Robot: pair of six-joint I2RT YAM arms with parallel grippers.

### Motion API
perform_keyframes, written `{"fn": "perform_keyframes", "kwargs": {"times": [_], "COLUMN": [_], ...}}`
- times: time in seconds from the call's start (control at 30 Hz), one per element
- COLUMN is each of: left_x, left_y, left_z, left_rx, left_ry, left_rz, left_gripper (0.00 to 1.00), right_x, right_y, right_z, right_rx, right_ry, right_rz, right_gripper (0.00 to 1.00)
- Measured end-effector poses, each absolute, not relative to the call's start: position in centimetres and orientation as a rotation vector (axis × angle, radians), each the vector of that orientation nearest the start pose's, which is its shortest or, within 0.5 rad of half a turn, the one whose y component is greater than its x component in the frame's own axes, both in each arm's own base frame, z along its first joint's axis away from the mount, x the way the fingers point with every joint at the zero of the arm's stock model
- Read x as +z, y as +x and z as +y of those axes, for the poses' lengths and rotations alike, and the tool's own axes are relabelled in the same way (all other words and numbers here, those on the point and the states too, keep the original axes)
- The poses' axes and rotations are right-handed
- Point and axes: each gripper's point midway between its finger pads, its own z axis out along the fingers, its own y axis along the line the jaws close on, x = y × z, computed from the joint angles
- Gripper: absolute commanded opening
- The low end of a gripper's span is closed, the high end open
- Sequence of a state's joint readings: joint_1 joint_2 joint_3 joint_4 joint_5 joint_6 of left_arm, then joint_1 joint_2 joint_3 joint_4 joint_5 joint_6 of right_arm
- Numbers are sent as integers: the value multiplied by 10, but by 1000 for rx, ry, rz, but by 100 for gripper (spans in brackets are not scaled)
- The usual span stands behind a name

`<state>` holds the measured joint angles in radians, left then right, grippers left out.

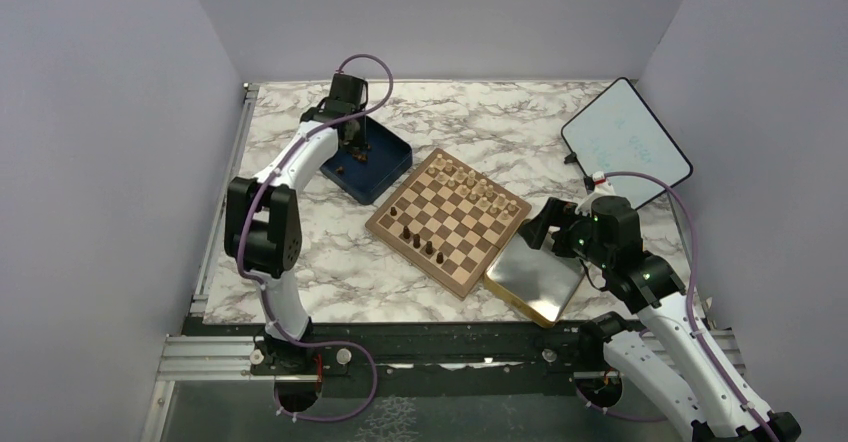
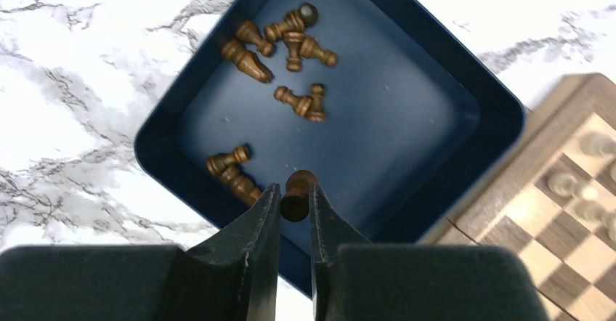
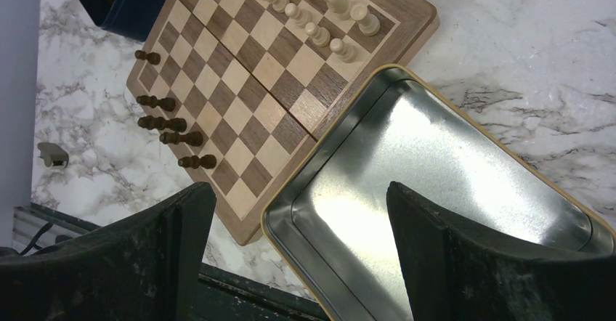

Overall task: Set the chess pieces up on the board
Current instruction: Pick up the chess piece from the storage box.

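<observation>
The board's corner square beside the lone dark piece is empty. My left gripper will move back and to the right in the top view and come down onto that square.
My left gripper is shut on one dark brown chess piece, held above the dark blue box. Several more dark pieces lie loose on their sides in that box. In the top view the left gripper hangs over the box, left of the board. Several dark pieces stand along the board's near-left edge, also seen in the right wrist view. My right gripper is open and empty over the tray's far corner.
Pale chessmen fill the board's far-right side. A gold-rimmed metal tray lies against the board's right corner, under the right gripper. A small whiteboard leans at the back right. Walls close in left, right and behind.
</observation>
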<state>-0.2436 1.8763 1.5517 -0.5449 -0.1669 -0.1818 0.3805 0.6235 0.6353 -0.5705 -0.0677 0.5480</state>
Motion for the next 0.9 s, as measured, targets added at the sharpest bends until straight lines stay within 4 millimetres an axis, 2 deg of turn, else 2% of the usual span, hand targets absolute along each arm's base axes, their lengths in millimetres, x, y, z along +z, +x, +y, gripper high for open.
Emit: {"fn": "perform_keyframes", "kwargs": {"times": [0.17, 0.33, 0.53, 0.73, 0.9], "left_x": [140, 151, 149, 140, 132], "left_y": [444, 416, 373, 332, 305], "left_z": [-113, -141, -172, -176, -175], "left_rx": [-26, -69, -120, -129, -127], "left_ry": [50, 122, 207, 221, 214], "left_rz": [2425, 2410, 2418, 2440, 2453], "left_gripper": [15, 15, 15, 15, 15], "right_x": [169, 169, 169, 169, 169], "right_y": [211, 211, 211, 211, 212], "right_z": [121, 121, 121, 121, 121], "right_rx": [610, 610, 611, 611, 610], "right_ry": [142, 142, 142, 142, 142], "right_rz": [2187, 2187, 2187, 2186, 2187], "right_gripper": [94, 94, 94, 94, 94]}}
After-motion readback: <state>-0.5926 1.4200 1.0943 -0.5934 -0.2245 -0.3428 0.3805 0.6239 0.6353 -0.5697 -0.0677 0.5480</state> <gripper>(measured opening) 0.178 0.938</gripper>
